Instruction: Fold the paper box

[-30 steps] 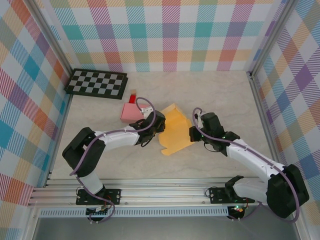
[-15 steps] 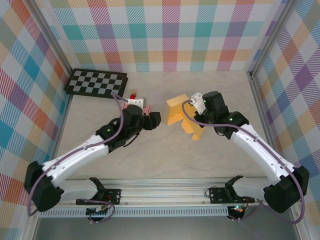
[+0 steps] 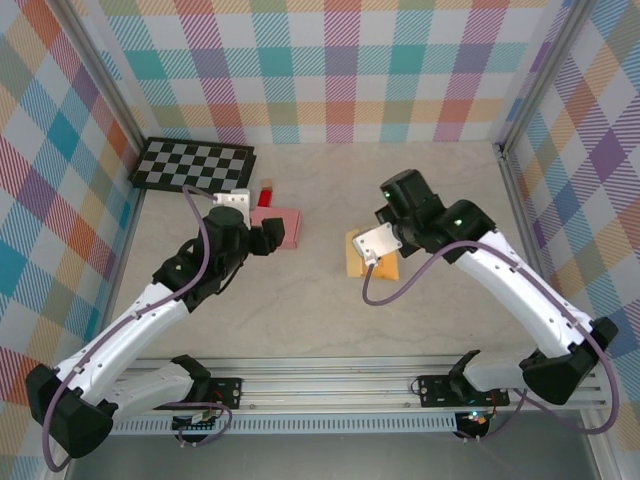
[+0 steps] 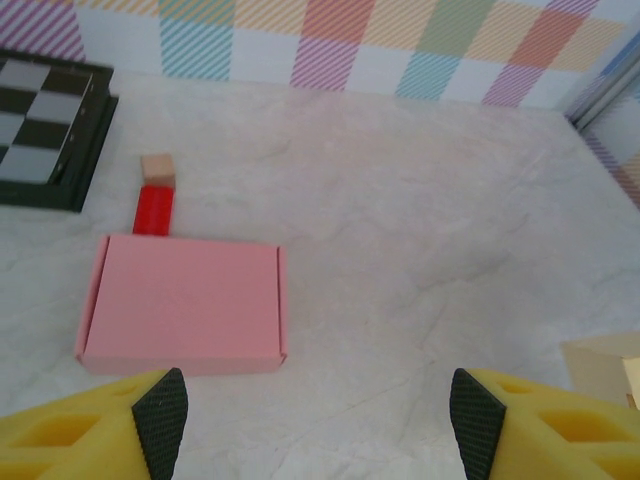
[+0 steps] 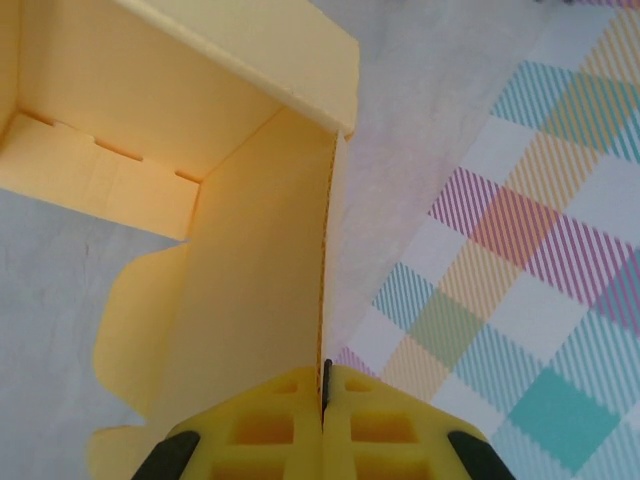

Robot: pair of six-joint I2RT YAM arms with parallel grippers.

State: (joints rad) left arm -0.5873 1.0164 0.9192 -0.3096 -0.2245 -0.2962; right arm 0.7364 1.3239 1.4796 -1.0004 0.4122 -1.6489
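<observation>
The yellow box's panel edge (image 5: 323, 355) stands between my right gripper's shut fingers. That edge comes free next as my right gripper spreads its fingers above the middle of the table.
The yellow paper box (image 5: 200, 150) hangs partly folded, its walls standing and one flap with a scalloped edge loose. My right gripper (image 5: 326, 385) is shut on the edge of one of its panels. From above, the box (image 3: 354, 258) shows under the right wrist at mid table. My left gripper (image 4: 318, 430) is open with nothing between its fingers, over bare table just right of a closed pink box (image 4: 180, 300). From above, the left gripper (image 3: 272, 237) sits beside the pink box (image 3: 290, 228), well to the left of the yellow box.
A red block (image 4: 153, 210) and a tan cube (image 4: 157, 167) lie in a row behind the pink box. A black-and-white checkerboard (image 3: 193, 165) rests at the back left. Plaid walls enclose the table, and a metal rail (image 3: 330, 385) runs along its near edge.
The right gripper has lifted the yellow box off the table. The left gripper opened wider, let go and drew back left toward the pink box.
</observation>
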